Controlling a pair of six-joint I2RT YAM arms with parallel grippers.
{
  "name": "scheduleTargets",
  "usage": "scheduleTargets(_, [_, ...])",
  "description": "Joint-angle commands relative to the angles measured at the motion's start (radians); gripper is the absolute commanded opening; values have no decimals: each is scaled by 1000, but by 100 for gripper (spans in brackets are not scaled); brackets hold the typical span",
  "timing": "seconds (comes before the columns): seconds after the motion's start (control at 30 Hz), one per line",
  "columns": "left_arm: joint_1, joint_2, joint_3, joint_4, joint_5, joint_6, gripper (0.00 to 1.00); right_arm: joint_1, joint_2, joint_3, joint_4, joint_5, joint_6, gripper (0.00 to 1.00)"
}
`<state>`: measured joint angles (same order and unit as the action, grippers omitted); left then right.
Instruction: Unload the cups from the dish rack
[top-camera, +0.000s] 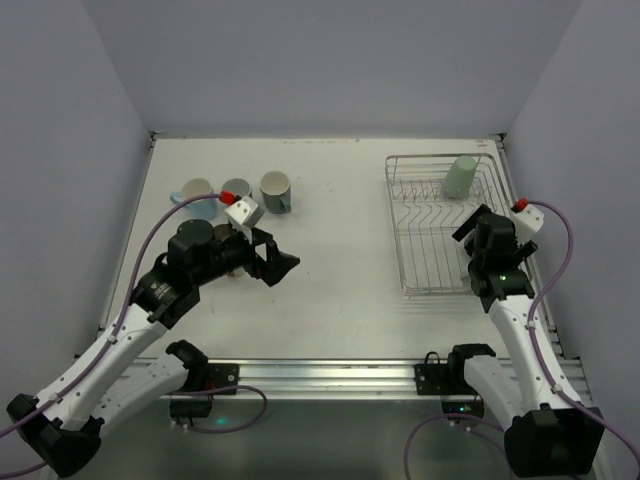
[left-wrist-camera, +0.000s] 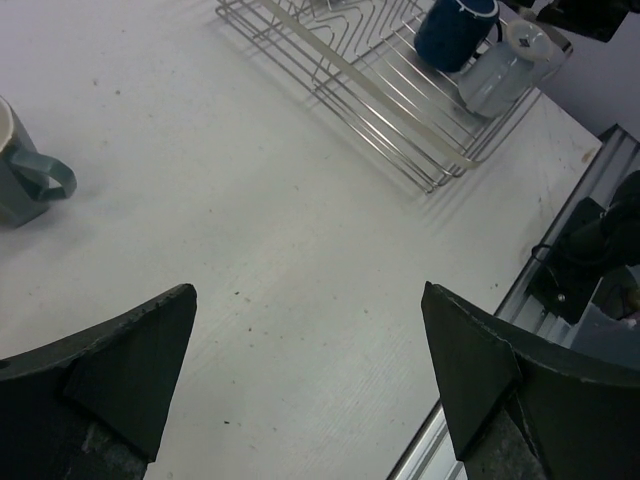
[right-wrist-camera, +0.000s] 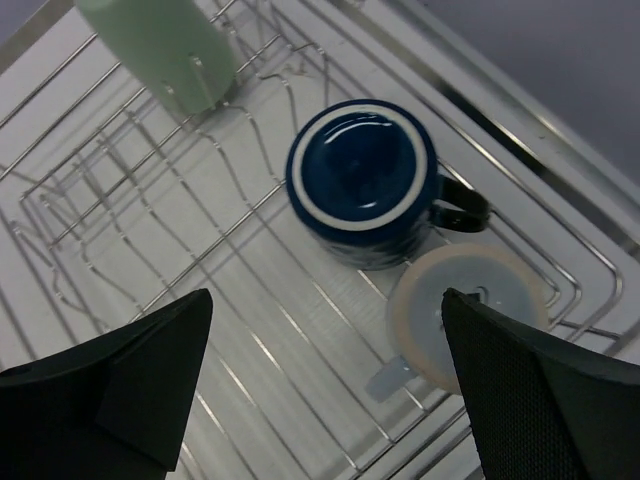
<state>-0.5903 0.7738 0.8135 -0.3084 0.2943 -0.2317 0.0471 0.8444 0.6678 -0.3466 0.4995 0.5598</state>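
Note:
My right gripper moves toward the right in the wrist view and lowers around the light blue cup's upturned base next, because it sits behind one fingertip.
The dish rack (top-camera: 420, 250) stands at the right of the table. A pale green cup (top-camera: 461, 177) leans in its far corner. My right gripper (top-camera: 468, 232) hovers over the rack, open and empty. In the right wrist view a dark blue cup (right-wrist-camera: 362, 180) and a light blue cup (right-wrist-camera: 465, 310) sit upside down on the rack (right-wrist-camera: 120, 200) wires, just beyond the open right gripper (right-wrist-camera: 325, 300), with the green cup (right-wrist-camera: 160, 45) further off. My left gripper (left-wrist-camera: 310, 300) stands open over bare table, holding nothing.
Three cups stand on the table at the back left: a light blue one (top-camera: 198, 197), a grey one (top-camera: 236, 189) and a grey-teal one (top-camera: 276, 190). The grey-teal cup (left-wrist-camera: 25, 175) lies beyond my left gripper. Walls enclose the table on three sides.

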Motion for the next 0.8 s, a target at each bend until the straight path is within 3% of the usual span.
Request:
scheduleTargets(0.0, [-8,-30,-14,81,80,15,99,-12,-19,23,-58,209,-1,99])
scheduleTargets(0.27, [-140,-96,-31,48,-47,43,99,-43,31,12,-100,249,6,99])
scheduleTargets(0.53, [-186,-137,-28,26,-129,52,100,-84,151,19,-101,177,9,99])
scheduleTargets(0.7, [-203,-140,-28,25,-135,52,100,-98,191,10,-104,160,23,87])
scheduleTargets(0.77, [-204,-142,-28,25,-135,54,100,-101,196,15,-104,142,23,87])
